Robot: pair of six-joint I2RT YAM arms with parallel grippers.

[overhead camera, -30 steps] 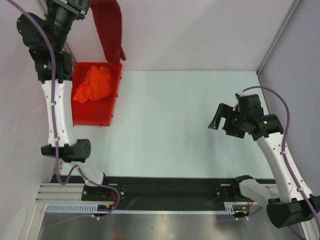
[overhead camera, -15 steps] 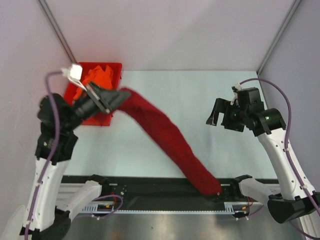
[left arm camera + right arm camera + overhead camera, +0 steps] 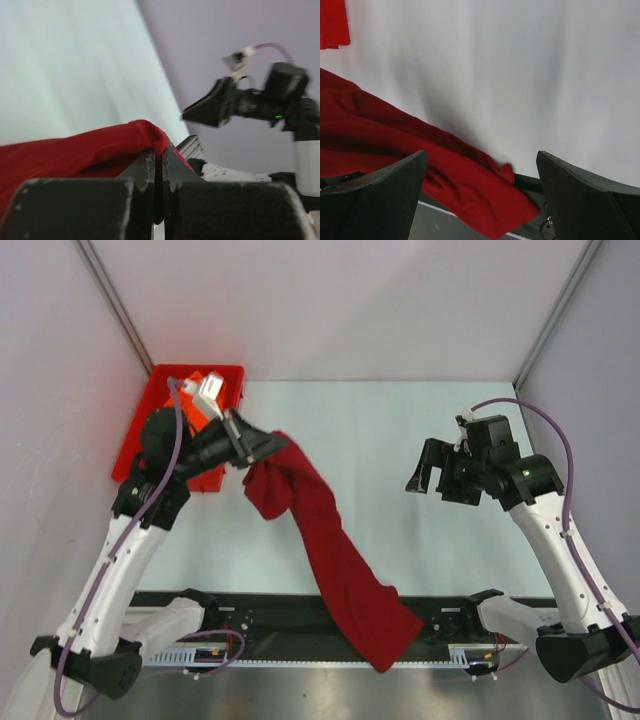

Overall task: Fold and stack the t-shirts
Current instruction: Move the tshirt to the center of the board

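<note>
The maroon t-shirt (image 3: 330,540) comes over empty table next, as my left gripper rises and then swings toward the table's middle.
The maroon t-shirt (image 3: 330,540) hangs in a long twisted strip from my left gripper (image 3: 280,446) down across the table to the black rail at the near edge. In the left wrist view the gripper (image 3: 160,150) is shut on a bunched fold of that shirt (image 3: 75,150). The orange t-shirt (image 3: 213,379) shows only as a small patch in the red bin, behind my left arm. On the right side of the table my right gripper (image 3: 424,476) is open and holds nothing. Its wrist view looks down between wide-apart fingers (image 3: 481,156) at the shirt's lower end (image 3: 420,150).
The red plastic bin (image 3: 140,430) stands at the table's far left corner, partly under my left arm; a corner of it shows in the right wrist view (image 3: 332,22). A black rail (image 3: 250,615) runs along the near edge. Walls close in the left, back and right.
My left arm swung down from high over the bin to above the table, carrying the maroon shirt, which now drapes to the near edge. The right gripper moved slightly left and stayed open.
</note>
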